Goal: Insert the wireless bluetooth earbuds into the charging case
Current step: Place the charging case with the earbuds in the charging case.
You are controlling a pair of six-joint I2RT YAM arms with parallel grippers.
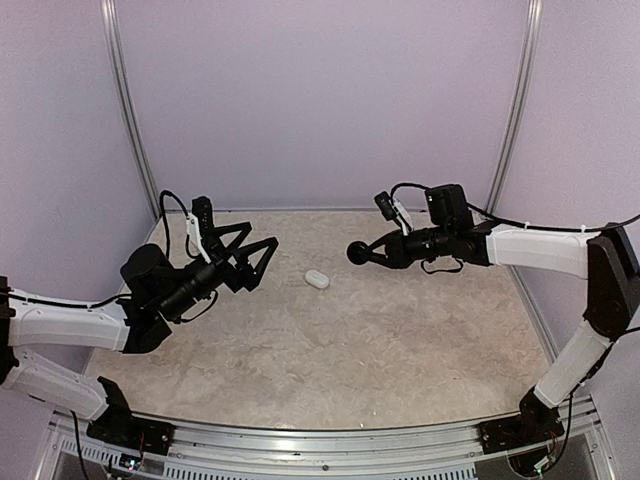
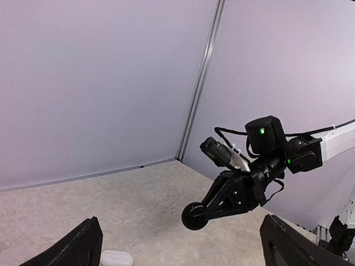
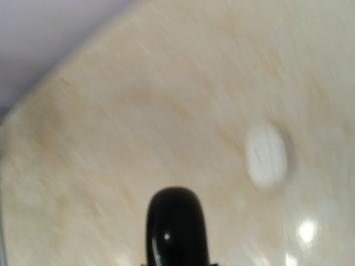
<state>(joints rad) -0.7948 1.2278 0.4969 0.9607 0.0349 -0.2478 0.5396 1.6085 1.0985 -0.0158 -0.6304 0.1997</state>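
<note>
The black round disc [image 1: 356, 253] is still above the table, so I should lower my right gripper toward the table beside the charging case.
The charging case [image 1: 317, 279] is a small white oval lying on the table between the two arms, and its lid looks closed. It also shows at the bottom edge of the left wrist view, case [image 2: 115, 258], and blurred in the right wrist view, case [image 3: 266, 155]. No earbuds are in view. My left gripper [image 1: 256, 252] hangs above the table left of the case, jaws wide open and empty. My right gripper [image 1: 362, 252] hovers to the case's right, shut on a black round disc [image 1: 356, 253], which fills the lower middle of the right wrist view, disc [image 3: 176, 227].
The beige mottled table [image 1: 380, 340] is enclosed by pale walls at the back and both sides, with metal corner posts [image 1: 128, 110]. The right arm [image 2: 266, 160] reaches across the left wrist view.
</note>
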